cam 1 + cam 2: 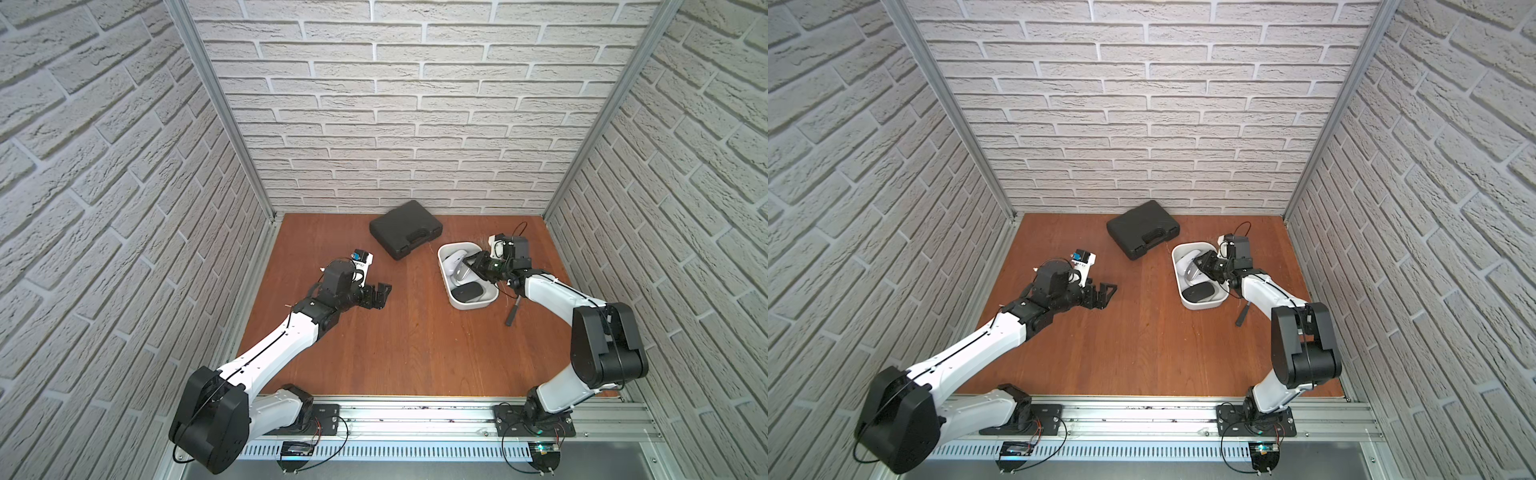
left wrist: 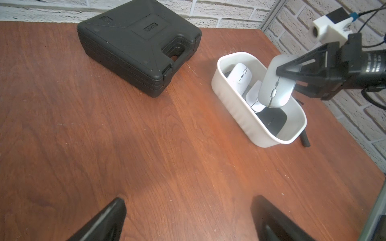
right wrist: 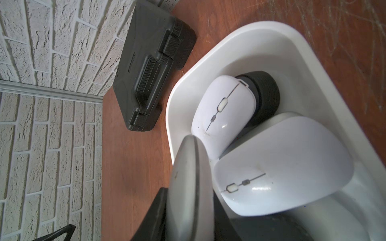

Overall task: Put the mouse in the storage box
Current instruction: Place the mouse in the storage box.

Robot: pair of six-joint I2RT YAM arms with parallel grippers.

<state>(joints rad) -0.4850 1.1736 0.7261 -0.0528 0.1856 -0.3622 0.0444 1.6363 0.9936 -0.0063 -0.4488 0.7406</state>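
The gap [image 1: 452,278] beside the white mice is below, so the right gripper will next lower the silver mouse toward the side of the storage box facing the left gripper and let go of it.
The white storage box [image 1: 473,305] [image 1: 1202,305] [image 2: 236,108] [image 3: 179,83] stands at the right of the wooden table. My right gripper [image 1: 471,268] [image 1: 1202,266] [image 2: 279,77] [image 3: 190,208] is shut on a silver mouse [image 1: 461,272] [image 1: 1192,272] [image 2: 275,85] [image 3: 190,177]. It holds the mouse on edge over the middle of the box. Whether the mouse touches what lies below I cannot tell. Inside lie two white mice [image 3: 225,112] [image 3: 282,167] and a black mouse [image 1: 467,292] [image 2: 271,121]. My left gripper [image 1: 384,291] [image 1: 1111,291] [image 2: 188,200] hangs open over bare table, well left of the box.
A black hard-shell case [image 1: 405,228] [image 1: 1142,228] [image 2: 137,43] [image 3: 150,73] lies behind and left of the box, near the back wall. A thin black tool [image 1: 510,316] [image 1: 1241,316] [image 2: 305,139] lies on the table right of the box. Brick walls close three sides.
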